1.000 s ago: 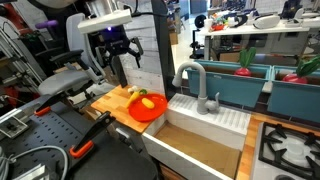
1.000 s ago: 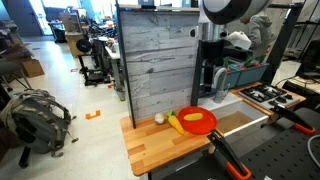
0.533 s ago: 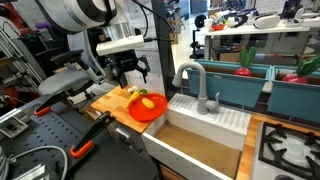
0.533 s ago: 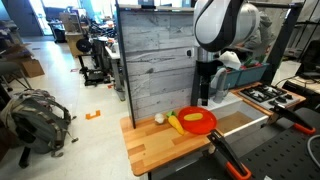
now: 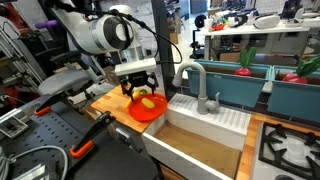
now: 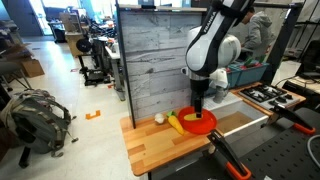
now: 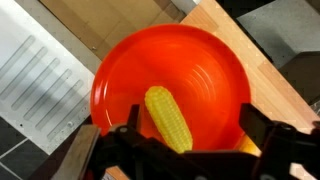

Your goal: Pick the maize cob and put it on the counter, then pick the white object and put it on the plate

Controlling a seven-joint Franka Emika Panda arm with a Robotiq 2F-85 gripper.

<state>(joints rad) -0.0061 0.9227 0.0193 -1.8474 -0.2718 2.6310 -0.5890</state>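
The maize cob lies off-centre between my gripper's open fingers, so my gripper will next go down and to the left in the wrist view, onto the maize cob's middle (image 5: 147,102) (image 7: 169,120).
The yellow maize cob (image 7: 168,118) lies on the orange-red plate (image 7: 200,60), slightly left of its middle. My gripper (image 7: 196,118) is open and hangs just above the plate, with the cob near its left finger and not touched. In both exterior views the gripper (image 5: 140,86) (image 6: 200,101) sits low over the plate (image 5: 150,111) (image 6: 205,125). The white object (image 6: 158,118) rests on the wooden counter (image 6: 160,150) beside the plate. The counter also shows in the wrist view (image 7: 270,50).
A second yellow item (image 6: 175,124) lies on the counter between the white object and the plate. A white sink (image 5: 205,125) with a grey faucet (image 5: 190,75) stands next to the plate. A grey wooden panel (image 6: 155,60) rises behind the counter.
The gripper has moved over the plate and come down toward it, still open. The cob, white object and plate have not moved.
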